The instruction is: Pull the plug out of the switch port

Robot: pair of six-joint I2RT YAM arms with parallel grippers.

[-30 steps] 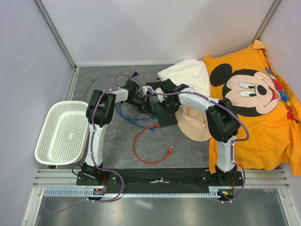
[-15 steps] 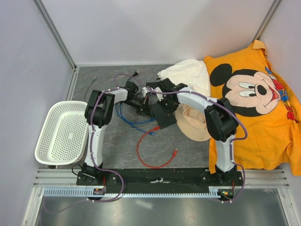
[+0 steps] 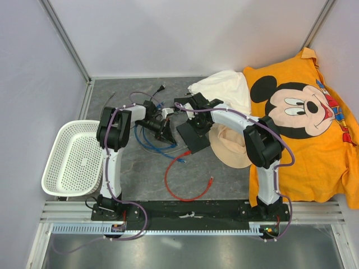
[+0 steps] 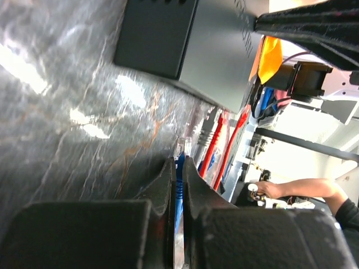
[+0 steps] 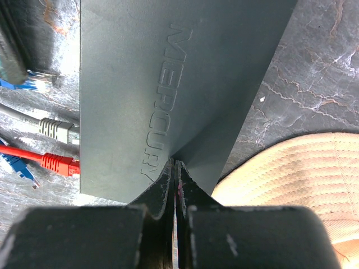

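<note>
The blue plug is clear of the switch; my left gripper will carry it outward next and release it on the tabletop near the black plug.
The switch is a flat black box [image 3: 197, 137] marked MERCURY [image 5: 168, 84], with its port edge on the side facing my left arm. A grey plug [image 5: 57, 130] and a red plug [image 5: 56, 163] sit in that edge. My left gripper [image 3: 166, 131] [image 4: 179, 168] is shut on a blue plug [image 4: 179, 182]. Its clear tip [image 4: 180, 147] points at the box across a gap of bare table. My right gripper [image 3: 194, 121] [image 5: 175, 164] is shut with nothing in it, its tips pressed down on the box top.
A tan hat [image 3: 233, 148] [image 5: 291, 174] lies against the box's right side. A white cloth [image 3: 224, 89] and an orange Mickey shirt [image 3: 303, 112] lie behind and to the right. Loose blue cables [image 3: 157, 147] and a red cable [image 3: 185, 188] lie in front. A white basket [image 3: 76, 159] stands at the left.
My left gripper has drawn back to the left, away from the box, with the blue plug in it. The box turned slightly under my right gripper, and the loose red cable shifted.
</note>
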